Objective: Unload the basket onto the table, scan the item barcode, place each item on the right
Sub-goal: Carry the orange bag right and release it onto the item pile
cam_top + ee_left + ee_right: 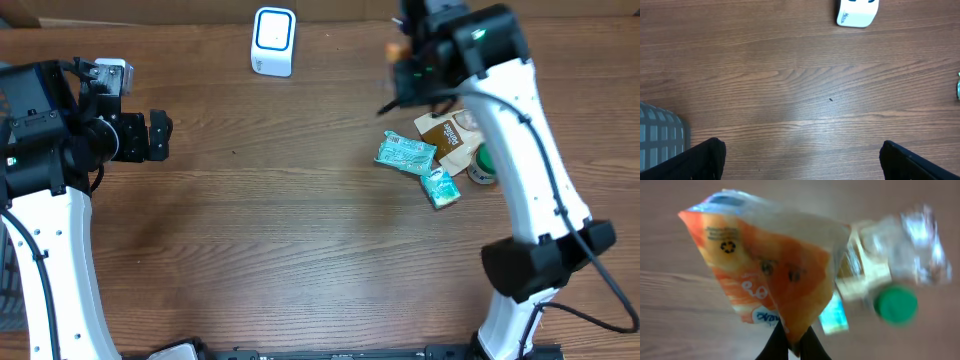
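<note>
The orange packet (396, 48) needs to go back and down next with my right gripper, to where the teal packets meet the brown pouch. My right gripper should release it there, because other items lie gathered below.
In the right wrist view, my right gripper (795, 346) is shut on the bottom corner of an orange snack packet (767, 265), which hangs blurred above the table. From overhead only a bit of that orange packet (396, 48) shows beside the right arm's head, at the back right of the table. A white barcode scanner (273, 41) stands at the back middle, left of the packet; it also appears as the white scanner (856, 12) in the left wrist view. My left gripper (160, 135) is open at the far left, with nothing between its fingers (704, 159).
A pile lies under the right arm: two teal packets (405, 153) (440, 188), a brown pouch (449, 130) and a green-capped bottle (482, 166). The green cap (896, 304) shows in the right wrist view. A grey basket corner (660, 132) sits by the left gripper.
</note>
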Tool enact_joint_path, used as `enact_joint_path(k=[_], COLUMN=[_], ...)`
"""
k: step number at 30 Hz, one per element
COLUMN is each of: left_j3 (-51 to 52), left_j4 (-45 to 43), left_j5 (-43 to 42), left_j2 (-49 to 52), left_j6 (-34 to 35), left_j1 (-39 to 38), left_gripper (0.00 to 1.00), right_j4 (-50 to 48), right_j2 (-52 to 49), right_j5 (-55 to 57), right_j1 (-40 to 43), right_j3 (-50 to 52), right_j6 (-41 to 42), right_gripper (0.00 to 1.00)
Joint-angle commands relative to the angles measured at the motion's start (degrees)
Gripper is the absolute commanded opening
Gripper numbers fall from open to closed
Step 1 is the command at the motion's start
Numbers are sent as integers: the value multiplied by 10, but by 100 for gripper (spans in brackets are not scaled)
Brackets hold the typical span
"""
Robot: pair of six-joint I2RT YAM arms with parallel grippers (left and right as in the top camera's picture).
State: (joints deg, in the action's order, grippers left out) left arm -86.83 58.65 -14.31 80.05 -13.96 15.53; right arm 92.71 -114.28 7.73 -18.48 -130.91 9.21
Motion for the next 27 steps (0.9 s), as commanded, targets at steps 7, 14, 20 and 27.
enact_joint_path(k=[7,14,20,27], left_j3=[-3,-3,-3,-3], left_j4=[-2,-2,-2,-2], left_j5=[1,1,1,1], left_j2=[1,1,1,1], left_j6=[-13,-13,-13,-13], left_j1=[4,4,4,4], left_gripper=[100,100,100,100], right_j4=[-30,-71,-62,-15], right_j2=[-20,-20,-14,59], right_j5=[-36,-33,-30,-29], right_j1=[108,129,141,135], right_j3=[204,281,272,215], right_j6=[44,43,28,9], right_gripper=[4,23,43,43])
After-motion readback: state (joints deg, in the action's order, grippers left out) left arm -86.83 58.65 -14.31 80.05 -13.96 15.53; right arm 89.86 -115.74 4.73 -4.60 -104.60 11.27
